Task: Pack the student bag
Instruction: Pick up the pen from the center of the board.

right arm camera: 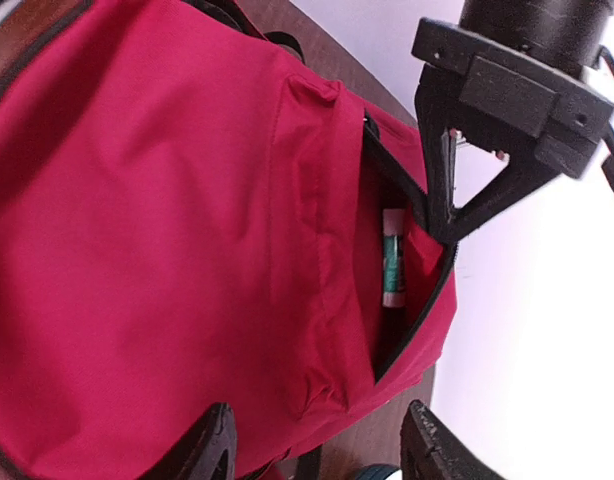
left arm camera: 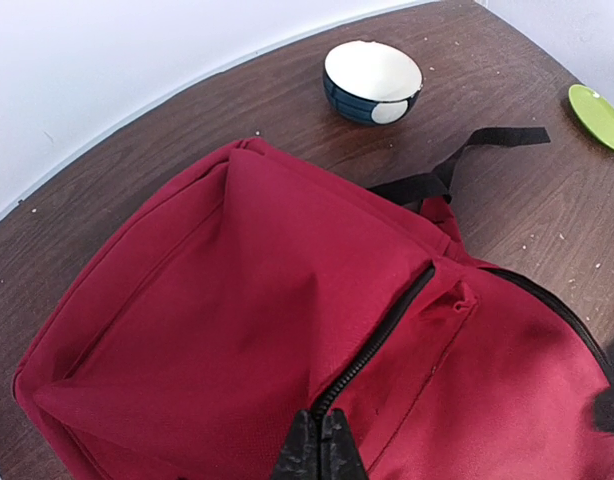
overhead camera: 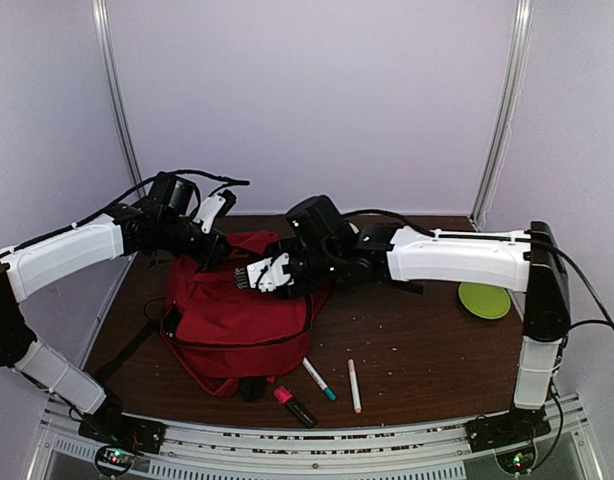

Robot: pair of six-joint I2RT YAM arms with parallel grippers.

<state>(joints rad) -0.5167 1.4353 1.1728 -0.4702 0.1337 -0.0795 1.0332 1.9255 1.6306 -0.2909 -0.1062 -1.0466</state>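
The pink pen's far end (overhead camera: 352, 368) is below my right gripper and to its right in the top view, so that gripper needs to move back and down onto it next.
The red student bag (overhead camera: 235, 318) lies on the table at centre left, and also shows in the left wrist view (left arm camera: 237, 300) and the right wrist view (right arm camera: 157, 220). My left gripper (left arm camera: 322, 448) is shut on the zipper edge of the bag's front pocket and holds it open; it also shows in the top view (overhead camera: 217, 255) and the right wrist view (right arm camera: 442, 215). A white marker (right arm camera: 392, 260) with a green band lies inside the open pocket. My right gripper (overhead camera: 262, 272) is open and empty just above the bag beside the pocket mouth, its fingers (right arm camera: 212, 450) spread wide.
A teal-tipped marker (overhead camera: 319, 379), a pink pen (overhead camera: 354, 385) and a pink-and-black highlighter (overhead camera: 295, 405) lie in front of the bag. A green plate (overhead camera: 484, 299) sits at the right. A blue-and-white bowl (left arm camera: 372, 80) stands behind the bag.
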